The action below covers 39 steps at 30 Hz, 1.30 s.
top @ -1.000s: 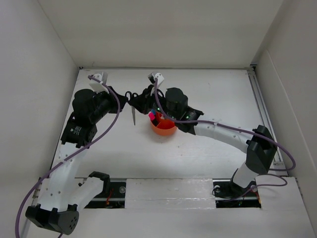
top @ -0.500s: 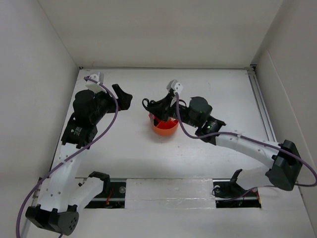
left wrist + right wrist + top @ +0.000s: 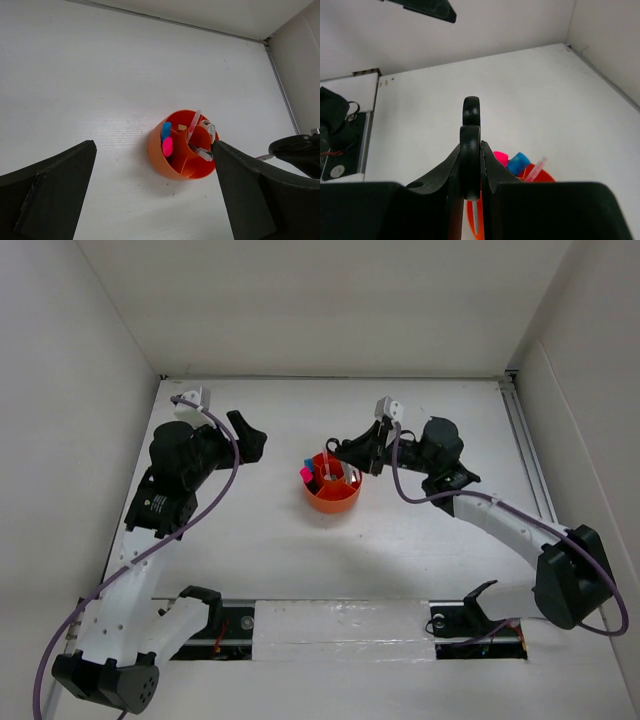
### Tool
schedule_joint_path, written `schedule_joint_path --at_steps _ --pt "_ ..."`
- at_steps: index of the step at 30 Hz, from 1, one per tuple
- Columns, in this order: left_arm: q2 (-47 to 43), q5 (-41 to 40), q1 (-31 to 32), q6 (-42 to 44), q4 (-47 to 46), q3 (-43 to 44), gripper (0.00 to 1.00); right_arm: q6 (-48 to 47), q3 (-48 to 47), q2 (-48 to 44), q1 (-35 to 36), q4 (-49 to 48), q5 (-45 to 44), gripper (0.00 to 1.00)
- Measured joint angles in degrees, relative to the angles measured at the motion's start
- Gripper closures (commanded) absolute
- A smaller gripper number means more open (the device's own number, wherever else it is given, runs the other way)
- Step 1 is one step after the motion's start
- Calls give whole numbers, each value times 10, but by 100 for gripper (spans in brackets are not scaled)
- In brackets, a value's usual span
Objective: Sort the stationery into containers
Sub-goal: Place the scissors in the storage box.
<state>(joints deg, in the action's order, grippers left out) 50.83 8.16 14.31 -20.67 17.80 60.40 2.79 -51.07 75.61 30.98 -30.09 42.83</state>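
Note:
The near section of the orange organizer (image 3: 332,496) shows open orange bottom, so next I need to lower my right gripper toward it and release the scissors there with the blades down.
The round orange organizer (image 3: 332,496) stands mid-table. It holds a blue-capped highlighter (image 3: 166,131), a pink-capped highlighter (image 3: 167,146) and a pink pen (image 3: 194,120). My right gripper (image 3: 352,452) hovers just above its far rim, shut on the black handles of the scissors (image 3: 471,112). Their blade (image 3: 476,220) points down toward the orange organizer (image 3: 542,176). In the right wrist view the gripper (image 3: 470,150) pinches the handle loops edge-on. My left gripper (image 3: 246,440) hangs open and empty to the left of the organizer (image 3: 182,145); its dark fingers (image 3: 55,185) frame the left wrist view.
White walls enclose the table on three sides. A metal rail (image 3: 528,455) runs along the right edge. The right arm (image 3: 500,525) arcs across the right half of the table. A tan piece (image 3: 182,127) lies in one compartment of the organizer.
The left gripper let go of the scissors and opened. The right gripper, still shut on them, carried them rightward from left of the organizer to above its far rim.

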Motion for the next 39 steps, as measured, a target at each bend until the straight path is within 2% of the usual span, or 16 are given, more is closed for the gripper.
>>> schedule_joint_path --at_steps 5,12,23,32,39 --pt "1 10 0 0 0 0 0 2 6 19 -3 -22 38 100" --pt "4 31 0 3 -4 -3 0 23 30 40 -24 -102 65 100" --pt "11 58 0 7 -5 -8 0 103 52 117 -67 -240 111 100" --pt "11 70 0 11 -7 -8 0 150 82 156 -69 -341 127 100" --pt "12 77 0 13 -12 -9 0 161 98 183 -69 -377 124 100"
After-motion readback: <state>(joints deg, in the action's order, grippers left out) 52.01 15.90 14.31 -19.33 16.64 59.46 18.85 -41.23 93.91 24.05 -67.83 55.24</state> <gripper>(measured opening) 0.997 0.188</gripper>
